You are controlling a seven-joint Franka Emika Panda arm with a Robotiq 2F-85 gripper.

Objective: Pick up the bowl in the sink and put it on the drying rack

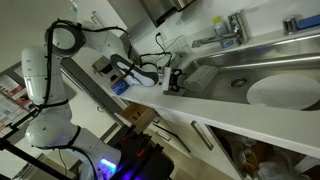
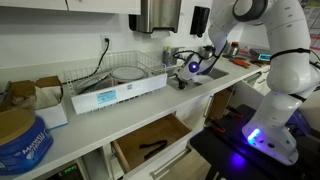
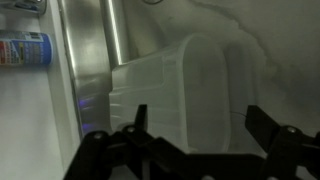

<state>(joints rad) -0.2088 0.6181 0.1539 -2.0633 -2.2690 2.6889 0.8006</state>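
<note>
My gripper should move outward next and slightly down to straddle the translucent white bowl's rim [image 3: 184, 112], as it is still farther out than my gripper's open fingers.
The steel sink [image 1: 215, 75] with a chrome tap [image 1: 225, 35] runs along the counter; it also shows in an exterior view [image 2: 218, 72]. A large white round dish [image 1: 285, 92] lies in the basin. In the wrist view a white translucent ribbed bowl [image 3: 180, 85] lies against the sink's steel wall [image 3: 90, 70]. My gripper [image 3: 200, 118] is open, its fingers still short of this bowl, not touching it. In both exterior views the gripper [image 1: 172, 78] [image 2: 190, 68] hangs low over the sink's end. The wire drying rack [image 2: 90, 72] stands on the counter beside the sink.
The rack holds a grey round pan or lid [image 2: 126, 72] and has a white panel along its front [image 2: 120, 95]. A blue tub [image 2: 20, 140] and a cardboard box [image 2: 45, 95] stand on the counter. A drawer [image 2: 150, 145] is open below. A blue-labelled item [image 3: 22, 48] lies beside the sink.
</note>
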